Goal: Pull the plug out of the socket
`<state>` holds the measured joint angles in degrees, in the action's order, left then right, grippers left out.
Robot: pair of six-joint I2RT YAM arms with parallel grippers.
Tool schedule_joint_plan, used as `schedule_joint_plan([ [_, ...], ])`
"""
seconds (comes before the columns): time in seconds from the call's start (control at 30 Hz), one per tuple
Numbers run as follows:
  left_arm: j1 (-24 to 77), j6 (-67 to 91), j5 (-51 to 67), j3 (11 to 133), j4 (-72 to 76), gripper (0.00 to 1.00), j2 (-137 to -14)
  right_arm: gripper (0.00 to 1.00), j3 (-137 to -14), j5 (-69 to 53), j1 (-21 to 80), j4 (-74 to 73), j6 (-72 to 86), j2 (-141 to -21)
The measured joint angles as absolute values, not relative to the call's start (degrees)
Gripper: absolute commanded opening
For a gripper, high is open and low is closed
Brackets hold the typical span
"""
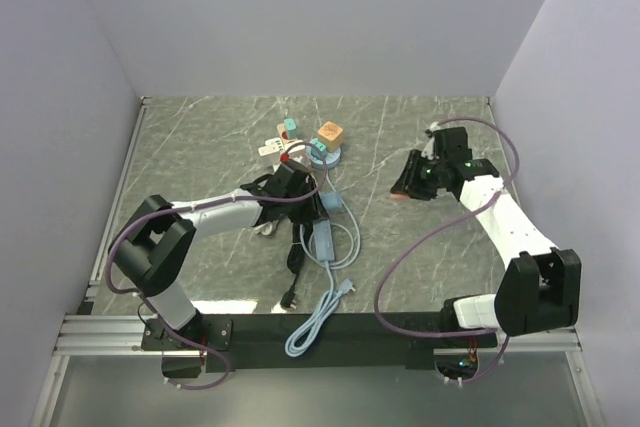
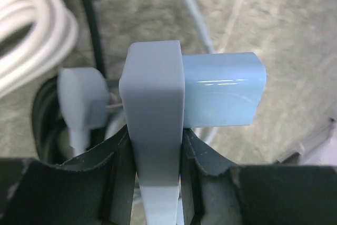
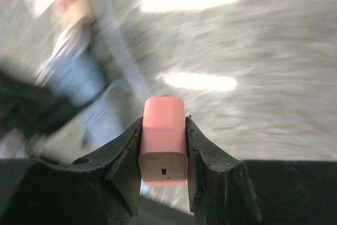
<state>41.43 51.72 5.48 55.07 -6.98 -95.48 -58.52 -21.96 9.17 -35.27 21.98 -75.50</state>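
Note:
The robot's right gripper needs to move to its right in the top view and down to let go of the pink plug, because the tabletop is bare below the plug and on that side.
My left gripper (image 2: 155, 133) is shut on a grey-blue socket bar (image 2: 152, 88), which stands upright between the fingers. A light blue adapter (image 2: 221, 96) sticks out of its right side. On its left side a grey plug (image 2: 79, 104) sits with its prongs partly showing. My right gripper (image 3: 163, 121) is shut on a pink plug (image 3: 164, 140) and holds it off the table, apart from the socket. In the top view the left gripper (image 1: 290, 185) is at table centre. The right gripper (image 1: 412, 179) holds the pink plug (image 1: 400, 191) well to its right.
A brown cube (image 1: 331, 133) sits on a blue round base, with a teal cube (image 1: 290, 125) and white socket blocks (image 1: 270, 145) behind the left gripper. A black cable (image 1: 293, 267) and a light blue cable (image 1: 318, 317) trail toward the near edge. White coiled cord (image 2: 31, 35) lies beside the socket.

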Motion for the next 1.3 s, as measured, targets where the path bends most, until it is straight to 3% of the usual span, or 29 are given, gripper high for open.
schedule_joint_plan([
  [0.23,41.5,51.8,11.3,55.5,-7.7,0.01,-87.6,0.0,-58.5,-5.3,-1.0,-34.3,31.3,-79.2],
  [0.47,39.0,52.2,14.7,55.5,-10.2,0.01,-69.8,0.0,-58.1,3.3,-10.9,-32.0,38.2,-85.1],
  [0.73,14.7,50.5,20.7,57.4,-23.1,0.0,-54.3,0.0,-50.1,7.9,-12.6,-30.7,43.1,-85.2],
  [0.87,10.3,46.0,16.1,66.6,-36.6,0.0,-54.2,0.0,-47.5,8.9,-13.7,-30.3,44.8,-84.9],
  [0.93,9.7,44.7,12.5,70.6,-41.6,0.0,-54.2,0.11,-47.3,9.0,-14.2,-30.0,45.2,-84.9],
  [1.03,9.0,43.5,4.8,74.0,-47.7,0.0,-54.1,0.42,-47.2,8.9,-14.3,-29.8,45.3,-84.9],
  [1.07,8.9,43.1,2.5,74.1,-49.1,0.0,-54.1,0.66,-47.2,8.8,-14.4,-29.8,45.3,-84.9],
  [1.17,8.0,41.6,-2.1,71.7,-51.7,0.0,-54.6,0.94,-47.2,8.8,-14.8,-30.2,45.1,-84.9],
  [1.3,3.2,39.6,-3.5,62.9,-51.2,0.0,-56.4,0.96,-47.2,8.5,-15.0,-31.8,44.4,-83.4],
])
